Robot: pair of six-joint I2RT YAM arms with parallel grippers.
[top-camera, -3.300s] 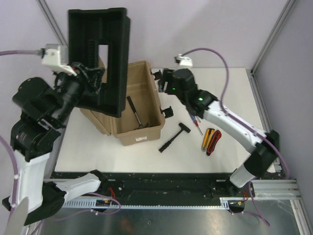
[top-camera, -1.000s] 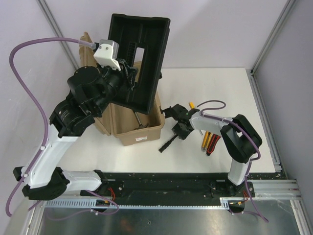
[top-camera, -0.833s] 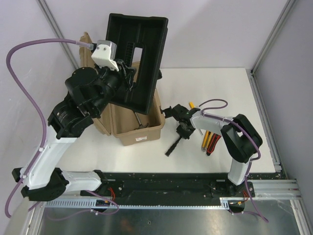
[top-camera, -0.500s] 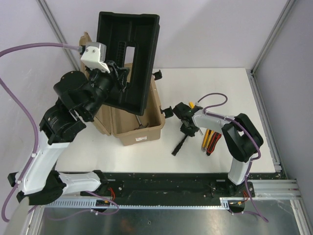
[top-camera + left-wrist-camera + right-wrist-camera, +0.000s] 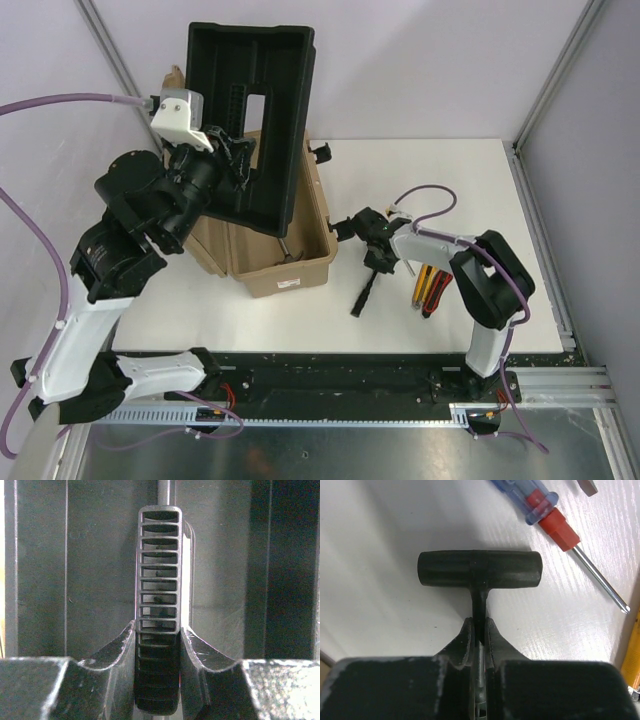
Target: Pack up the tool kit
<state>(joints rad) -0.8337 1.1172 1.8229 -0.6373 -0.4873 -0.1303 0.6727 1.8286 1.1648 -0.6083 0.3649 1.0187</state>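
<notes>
I will lift the hammer (image 5: 365, 293) over the latch-side with my right gripper, then lower it and let go, because the bottom of the toolbox is to the left of my right gripper in the top view.
The tan toolbox (image 5: 292, 272) of the tool kit stands open at the table's left. Above it my left gripper (image 5: 233, 152) holds the black inner tray (image 5: 250, 95) tilted up on edge. In the left wrist view that gripper (image 5: 158, 640) is shut on the tray's ribbed handle (image 5: 158, 595). The black hammer (image 5: 365, 293) lies on the table right of the box. My right gripper (image 5: 377, 256) is down at its head end. The right wrist view has that gripper (image 5: 479, 625) shut on the thin neck just below the hammer head (image 5: 479, 568).
A blue and red screwdriver (image 5: 555, 527) lies just beyond the hammer head. A yellow knife (image 5: 422, 284) and a red-black handled tool (image 5: 438, 290) lie right of the hammer. A dark-handled tool (image 5: 284, 246) rests inside the box. The box's latches (image 5: 320, 152) stick out toward the right arm.
My right gripper has shut on the hammer's neck, and the hammer's handle has swung toward the near edge. The left arm has carried the tray right and slightly lower.
</notes>
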